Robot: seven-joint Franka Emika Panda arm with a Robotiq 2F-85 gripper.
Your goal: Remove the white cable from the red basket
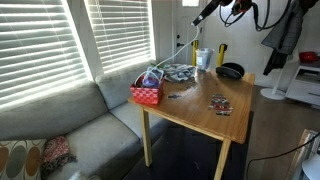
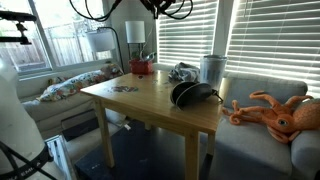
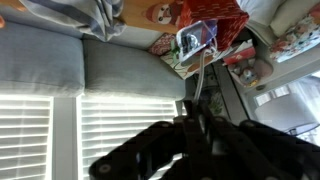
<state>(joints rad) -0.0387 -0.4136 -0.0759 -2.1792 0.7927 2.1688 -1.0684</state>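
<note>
The taut cable still runs into the basket, so I will next swing my gripper away from the red basket [image 1: 147,95] and lower it toward the white cup and black bowl.
The red basket [image 1: 147,95] stands on the near-left corner of the wooden table [image 1: 205,110]; it also shows in an exterior view [image 2: 141,69] and in the wrist view [image 3: 228,20]. My gripper [image 1: 207,14] is high above the table, shut on the white cable [image 1: 178,45]. The cable runs taut from the fingers down to the basket. In the wrist view the dark fingers [image 3: 200,125] pinch the thin cord [image 3: 203,75], which leads to the basket, where a bundle of it still lies.
A grey-and-white patterned heap [image 1: 180,72], a white cup [image 1: 203,58] and a black bowl [image 1: 230,70] sit at the table's back. Small items [image 1: 219,103] lie mid-table. A grey sofa [image 1: 70,125] and window blinds are beside the table. An orange plush octopus [image 2: 280,112] lies on a couch.
</note>
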